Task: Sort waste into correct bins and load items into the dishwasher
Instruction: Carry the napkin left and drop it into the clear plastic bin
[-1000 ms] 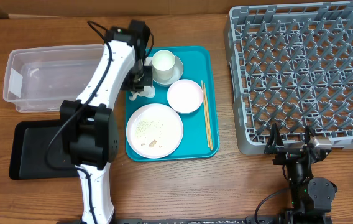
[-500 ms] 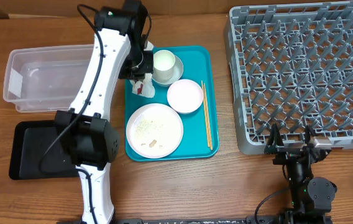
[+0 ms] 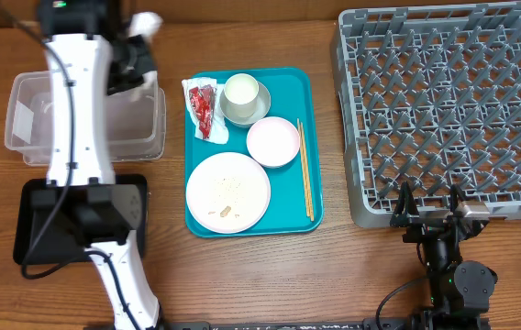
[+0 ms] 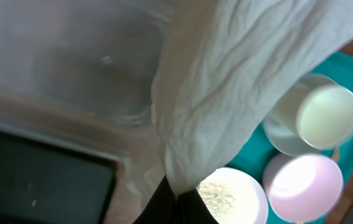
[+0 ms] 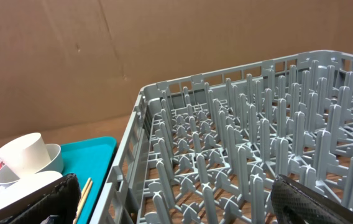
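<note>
The left gripper should move next from the clear tub's rim to the left in the overhead view and let go of the napkin, because the tub's open middle is there.
My left gripper (image 3: 138, 41) is shut on the crumpled white napkin (image 3: 145, 22), held over the right end of the clear tub (image 3: 24, 119). In the left wrist view the napkin (image 4: 226, 81) hangs from the pinched fingertips (image 4: 164, 208) above the tub (image 4: 71, 62). The black tray (image 3: 36, 225) lies in front of the tub. On the teal tray sit a plate (image 3: 242, 206) with rice crumbs (image 3: 215, 188), a pink bowl (image 3: 272, 142) and a cup (image 3: 241, 92) standing in a bowl. My right gripper (image 3: 430, 206) is open at the front edge of the grey dish rack (image 3: 453, 110).
A red sauce packet (image 3: 204, 108) lies at the teal tray's (image 3: 293, 82) left edge and wooden chopsticks (image 3: 304, 170) along its right side. In the right wrist view, the rack's pegs (image 5: 257, 155) fill the space between my open fingers (image 5: 40, 199).
The left arm has lifted the napkin off the teal tray and swung left over the clear tub, uncovering the red packet. The right arm has not moved.
</note>
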Controlling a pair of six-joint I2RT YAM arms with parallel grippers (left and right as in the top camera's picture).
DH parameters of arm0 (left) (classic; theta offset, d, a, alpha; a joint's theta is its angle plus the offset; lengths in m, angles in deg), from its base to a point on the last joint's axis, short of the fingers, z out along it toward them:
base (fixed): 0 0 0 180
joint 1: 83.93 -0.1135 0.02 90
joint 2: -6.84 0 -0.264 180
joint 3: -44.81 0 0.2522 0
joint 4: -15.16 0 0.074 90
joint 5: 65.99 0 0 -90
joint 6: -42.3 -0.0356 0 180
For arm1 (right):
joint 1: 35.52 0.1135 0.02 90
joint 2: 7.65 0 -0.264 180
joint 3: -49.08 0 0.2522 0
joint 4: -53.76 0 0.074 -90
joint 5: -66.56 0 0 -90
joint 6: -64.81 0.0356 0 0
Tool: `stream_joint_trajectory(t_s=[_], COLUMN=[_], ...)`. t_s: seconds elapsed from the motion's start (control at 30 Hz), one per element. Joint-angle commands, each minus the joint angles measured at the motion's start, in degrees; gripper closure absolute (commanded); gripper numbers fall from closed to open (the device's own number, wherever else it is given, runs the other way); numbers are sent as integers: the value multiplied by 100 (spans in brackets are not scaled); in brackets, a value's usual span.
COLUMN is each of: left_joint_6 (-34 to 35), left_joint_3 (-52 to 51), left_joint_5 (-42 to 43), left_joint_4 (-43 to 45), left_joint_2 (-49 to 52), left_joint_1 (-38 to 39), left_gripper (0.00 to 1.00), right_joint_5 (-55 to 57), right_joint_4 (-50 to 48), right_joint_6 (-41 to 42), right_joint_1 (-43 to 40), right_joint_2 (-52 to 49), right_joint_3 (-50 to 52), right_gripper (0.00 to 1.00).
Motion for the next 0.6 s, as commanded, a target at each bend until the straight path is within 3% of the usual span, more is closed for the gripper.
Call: stream_joint_trajectory(t_s=[0.0,0.2,0.37,0.57], left_joint_6=[1078,2068,2632,2428], left_joint_3=[85,-258,-754,-962], left_joint_5=[-127,66,76,81], left_joint_4=[-144,-142,-105,278], left_joint_2=[-24,-24,-24,-24], left_joint_1=[-560,-1040,-1078,-1071], left_gripper=[96,91,57,41], right_joint_5=[-48,-48,-50,-48], right_joint_4=[-24,-24,-24,-24], right_joint_6=[15,15,15,15], right_joint_1=[-15,-15,-15,-15], right_joint_2=[42,42,42,42], right_joint_3=[57,57,57,57], right_gripper=[0,0,0,0])
